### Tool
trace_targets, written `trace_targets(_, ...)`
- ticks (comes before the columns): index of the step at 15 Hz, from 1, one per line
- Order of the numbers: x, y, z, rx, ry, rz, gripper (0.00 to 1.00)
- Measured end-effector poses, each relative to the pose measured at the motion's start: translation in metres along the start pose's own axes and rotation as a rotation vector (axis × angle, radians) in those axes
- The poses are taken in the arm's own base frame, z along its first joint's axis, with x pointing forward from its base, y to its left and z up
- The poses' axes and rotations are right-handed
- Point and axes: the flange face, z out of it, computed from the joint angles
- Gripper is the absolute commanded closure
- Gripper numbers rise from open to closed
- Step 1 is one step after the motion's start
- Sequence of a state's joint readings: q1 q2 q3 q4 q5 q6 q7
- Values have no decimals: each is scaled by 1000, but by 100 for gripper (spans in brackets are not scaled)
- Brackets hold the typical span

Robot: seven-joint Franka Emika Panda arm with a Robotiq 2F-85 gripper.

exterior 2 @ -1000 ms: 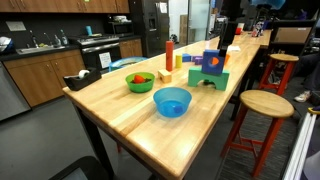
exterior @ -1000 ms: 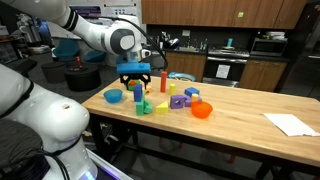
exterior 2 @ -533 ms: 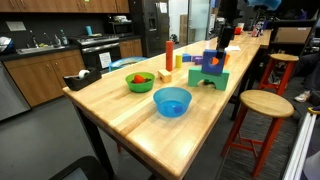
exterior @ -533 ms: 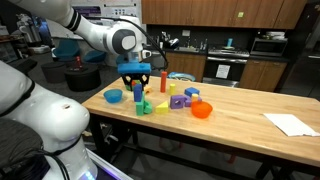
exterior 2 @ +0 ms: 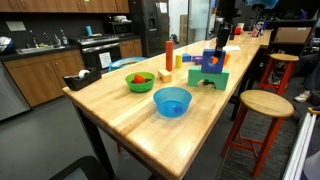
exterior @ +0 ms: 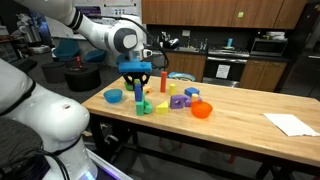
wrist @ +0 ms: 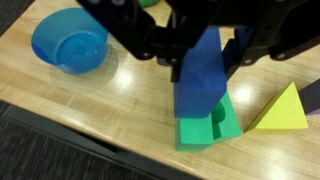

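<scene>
The red cylinder lies outward of my gripper. My gripper needs to rise off the green block next, tilt outward and let go of the blue block well above the bare tabletop in front of the red cylinder.
My gripper (wrist: 205, 55) reaches straight down over the near end of a wooden table (wrist: 120, 110). A tall blue block (wrist: 200, 85) stands on a green block (wrist: 205, 128), and its top sits between my two black fingers. They press in on its two sides. In both exterior views the gripper (exterior: 138, 78) (exterior 2: 222, 42) hangs over the blue block (exterior: 138, 93) (exterior 2: 211, 62) and the green block (exterior: 143, 107) (exterior 2: 208, 78). A yellow wedge (wrist: 282, 108) lies just beside the green block.
A blue bowl (wrist: 68, 42) (exterior: 114, 96) (exterior 2: 171, 101) sits near the table edge. Further along are a red cylinder (exterior: 163, 81), purple blocks (exterior: 178, 101), an orange bowl (exterior: 202, 110) and paper (exterior: 291, 124). A green bowl (exterior 2: 140, 81) and a stool (exterior 2: 266, 103) also show.
The fingers have drawn inward around the top of the blue block. The arm and the blocks have stayed in place.
</scene>
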State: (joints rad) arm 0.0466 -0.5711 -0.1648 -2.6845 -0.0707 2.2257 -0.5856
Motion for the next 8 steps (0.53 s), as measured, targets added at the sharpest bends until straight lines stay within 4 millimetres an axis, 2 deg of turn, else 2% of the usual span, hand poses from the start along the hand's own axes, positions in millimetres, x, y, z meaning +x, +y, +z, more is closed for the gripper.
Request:
trace_targets(3, 5, 6, -13, 31, -10, 23, 85)
trace_targets(8, 8, 28, -51, 117, 70, 125, 85)
